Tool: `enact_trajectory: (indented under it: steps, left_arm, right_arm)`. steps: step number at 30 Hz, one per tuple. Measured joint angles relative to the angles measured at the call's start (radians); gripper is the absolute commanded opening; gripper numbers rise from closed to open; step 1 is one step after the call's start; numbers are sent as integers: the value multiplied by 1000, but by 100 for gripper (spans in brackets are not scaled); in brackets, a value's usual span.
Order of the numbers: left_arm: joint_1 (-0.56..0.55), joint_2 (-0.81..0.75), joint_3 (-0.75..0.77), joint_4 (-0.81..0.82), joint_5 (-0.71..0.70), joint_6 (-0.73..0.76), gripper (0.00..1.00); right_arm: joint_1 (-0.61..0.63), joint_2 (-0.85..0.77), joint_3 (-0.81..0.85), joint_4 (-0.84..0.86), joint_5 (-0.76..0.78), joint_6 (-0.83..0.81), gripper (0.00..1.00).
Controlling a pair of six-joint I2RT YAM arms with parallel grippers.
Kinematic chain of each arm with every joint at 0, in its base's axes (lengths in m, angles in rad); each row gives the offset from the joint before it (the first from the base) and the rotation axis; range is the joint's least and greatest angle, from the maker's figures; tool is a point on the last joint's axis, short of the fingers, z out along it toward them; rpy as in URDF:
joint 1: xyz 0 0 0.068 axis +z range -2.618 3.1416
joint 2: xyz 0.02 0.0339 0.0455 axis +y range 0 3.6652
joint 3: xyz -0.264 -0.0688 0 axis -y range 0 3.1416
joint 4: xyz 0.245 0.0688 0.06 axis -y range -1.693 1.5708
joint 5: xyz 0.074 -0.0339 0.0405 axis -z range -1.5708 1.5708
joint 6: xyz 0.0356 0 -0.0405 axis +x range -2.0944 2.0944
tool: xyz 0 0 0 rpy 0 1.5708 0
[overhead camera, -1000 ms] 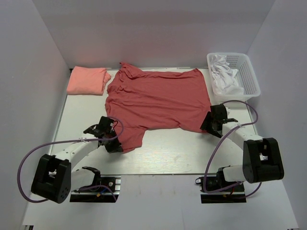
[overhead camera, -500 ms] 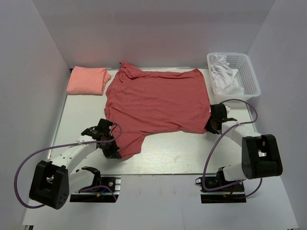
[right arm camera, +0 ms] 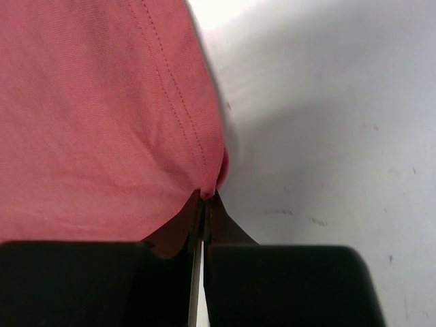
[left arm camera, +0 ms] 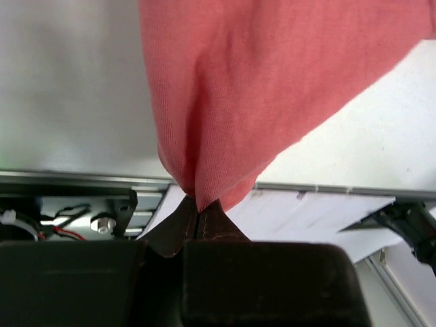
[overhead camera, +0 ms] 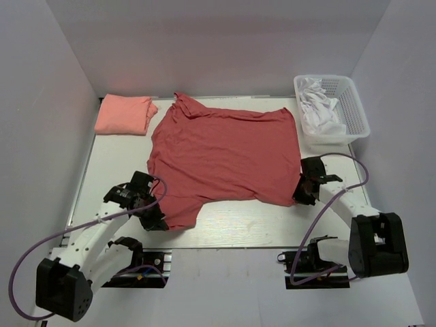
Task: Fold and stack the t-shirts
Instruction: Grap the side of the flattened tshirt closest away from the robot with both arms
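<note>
The brick-red t-shirt has its far end (overhead camera: 178,121) outward of my left gripper, by the salmon-pink t-shirt (overhead camera: 125,114). I will carry the gripper outward and release the t-shirt's corner there.
A large brick-red t-shirt (overhead camera: 225,153) lies spread over the middle of the white table, collar toward the back left. At its near left corner my left gripper (overhead camera: 158,219) is shut on the cloth; the left wrist view shows red fabric (left arm camera: 272,88) pinched at the fingertips (left arm camera: 199,208). My right gripper (overhead camera: 300,195) is shut on the shirt's near right corner, and the hemmed edge (right arm camera: 170,88) runs into its closed tips (right arm camera: 208,196) in the right wrist view. A folded salmon-pink t-shirt (overhead camera: 125,114) rests at the back left.
A white plastic basket (overhead camera: 353,112) holding white cloth (overhead camera: 319,109) stands at the back right. White walls close in the table on three sides. The arm bases and their cables sit at the near edge.
The right gripper closed on the shirt's near right corner. Both grippers drew toward the near edge, pulling the red shirt that way and flattening it. The left stayed shut on its corner.
</note>
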Motion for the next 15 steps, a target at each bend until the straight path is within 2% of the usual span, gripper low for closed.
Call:
enact_trajectory:
  steps: [7,11,15]
  left_arm:
    - [0,-60,3,-31,66,19,0]
    - [0,1,67,78,120,43,0]
    - [-2,139,206,251,157,74,0]
  right_arm:
    - [2,-90,-34,-62,-45,-13,0]
    - [3,-77,-3,-75,-54,-31,0]
    - [4,-25,92,-76,-60,-49,0]
